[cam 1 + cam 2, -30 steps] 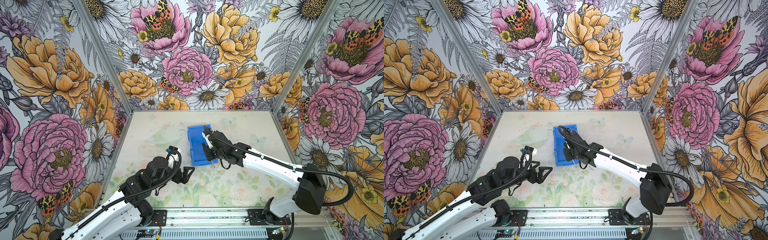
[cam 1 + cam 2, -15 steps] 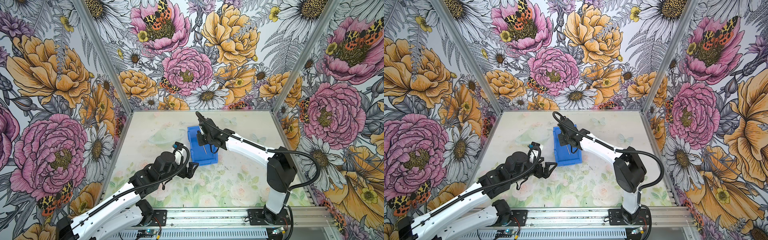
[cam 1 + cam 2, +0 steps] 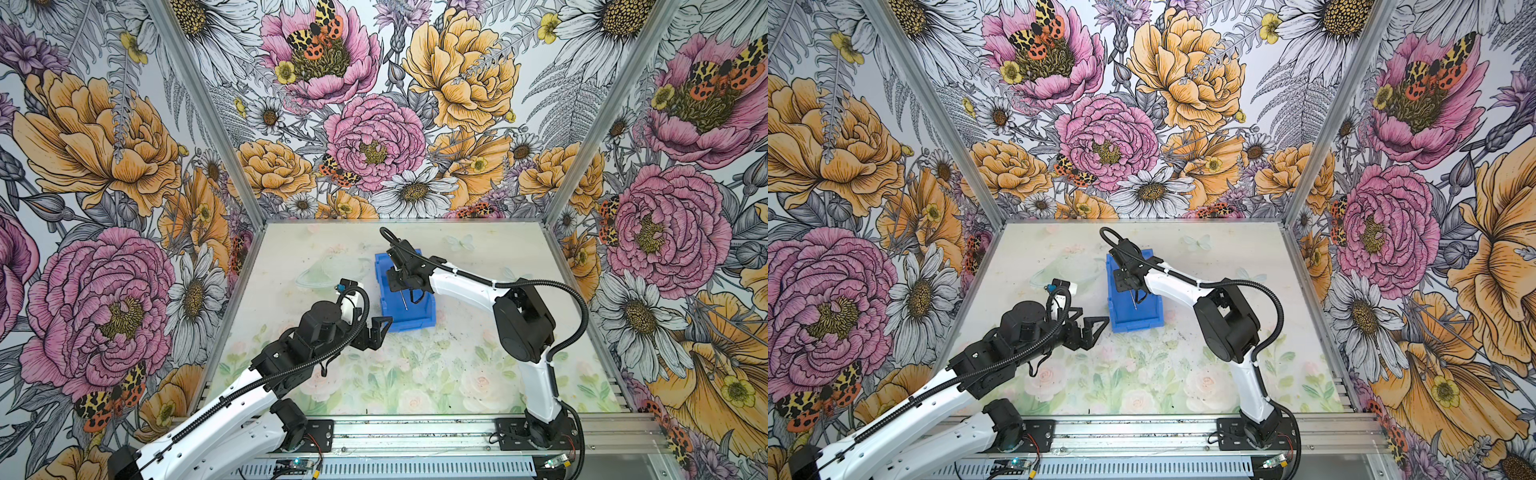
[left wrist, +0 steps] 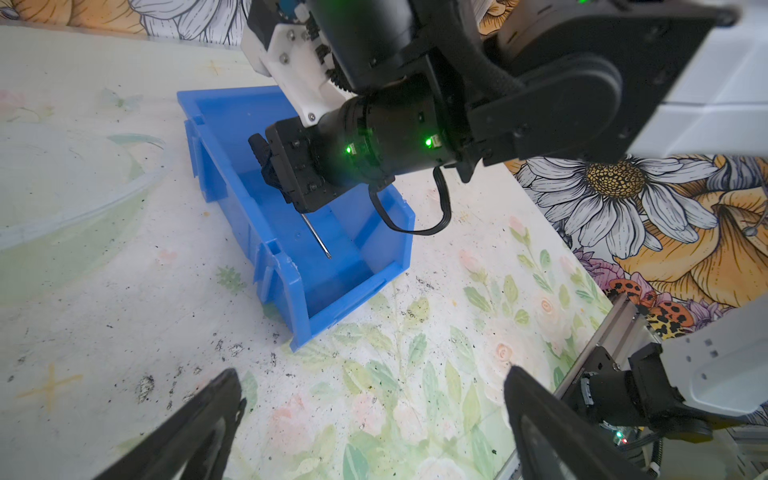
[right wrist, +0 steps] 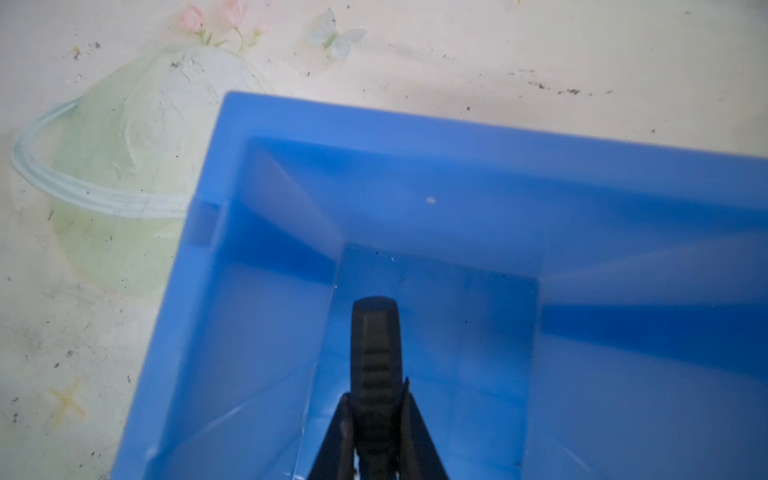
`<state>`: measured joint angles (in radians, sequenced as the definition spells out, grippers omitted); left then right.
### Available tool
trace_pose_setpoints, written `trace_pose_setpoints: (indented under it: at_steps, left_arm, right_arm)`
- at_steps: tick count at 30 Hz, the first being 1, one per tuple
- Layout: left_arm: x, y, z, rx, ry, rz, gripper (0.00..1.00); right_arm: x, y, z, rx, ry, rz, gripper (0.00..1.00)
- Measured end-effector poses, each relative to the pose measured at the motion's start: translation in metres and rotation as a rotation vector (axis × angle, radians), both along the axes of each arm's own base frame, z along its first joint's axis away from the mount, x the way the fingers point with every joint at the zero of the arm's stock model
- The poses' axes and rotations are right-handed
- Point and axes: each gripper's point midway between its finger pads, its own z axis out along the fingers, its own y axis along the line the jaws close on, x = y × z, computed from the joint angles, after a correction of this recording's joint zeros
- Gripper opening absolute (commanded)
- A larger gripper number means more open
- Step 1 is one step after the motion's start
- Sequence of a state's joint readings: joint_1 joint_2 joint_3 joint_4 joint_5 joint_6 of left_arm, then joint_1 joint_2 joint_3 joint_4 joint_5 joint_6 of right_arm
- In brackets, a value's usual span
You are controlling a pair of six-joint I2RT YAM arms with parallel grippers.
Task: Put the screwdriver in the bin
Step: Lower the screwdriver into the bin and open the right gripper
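My right gripper moves down between the bin's sides toward the bin's bottom next and releases the screwdriver there, since its handle still hangs well above the bin's bottom.
The bright blue bin (image 3: 409, 326) (image 3: 1136, 327) stands mid-table in both top views, its low front lip toward the front rail. My right gripper (image 3: 398, 282) (image 3: 1128, 284) hangs over the bin's inside, shut on the screwdriver. Its thin silver shaft (image 3: 402, 300) (image 3: 1133, 301) (image 4: 316, 235) slants down toward the bin floor. In the right wrist view the black handle (image 5: 375, 340) sticks out between the closed fingers of the gripper (image 5: 376, 399), above the bin floor (image 5: 457, 174). My left gripper (image 3: 380, 330) (image 3: 1094, 330) (image 4: 370, 374) is open and empty, just off the bin's near left corner (image 4: 297, 332).
The table top is a printed floral mat with black specks (image 4: 145, 386). An aluminium rail (image 3: 415, 432) with both arm bases runs along the front edge. Flowered walls close in the left, back and right sides.
The right gripper has carried the screwdriver from the bin's near right edge back to over its inside. The left gripper has moved forward toward the bin's near left corner.
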<state>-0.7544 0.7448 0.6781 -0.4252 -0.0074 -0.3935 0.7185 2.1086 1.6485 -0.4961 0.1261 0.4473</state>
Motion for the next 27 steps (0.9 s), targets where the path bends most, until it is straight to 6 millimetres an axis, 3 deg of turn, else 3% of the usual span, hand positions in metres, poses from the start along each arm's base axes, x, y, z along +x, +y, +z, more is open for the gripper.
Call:
trace_pose_setpoints:
  at_steps: [12,22,27]
  left_arm:
    - [0.000,0.006,0.000,-0.002,0.003,0.015,0.99]
    - [-0.001,0.008,0.001,-0.005,0.000,0.019,0.99]
    - [-0.002,0.009,0.003,-0.015,-0.004,0.021,0.99]
  right_arm:
    - [-0.003,0.000,-0.040,-0.026,0.071,-0.023,0.17]
    - [-0.002,-0.001,-0.041,-0.035,0.064,-0.033,0.42]
    - [-0.001,-0.002,-0.040,-0.042,0.056,-0.040,0.44]
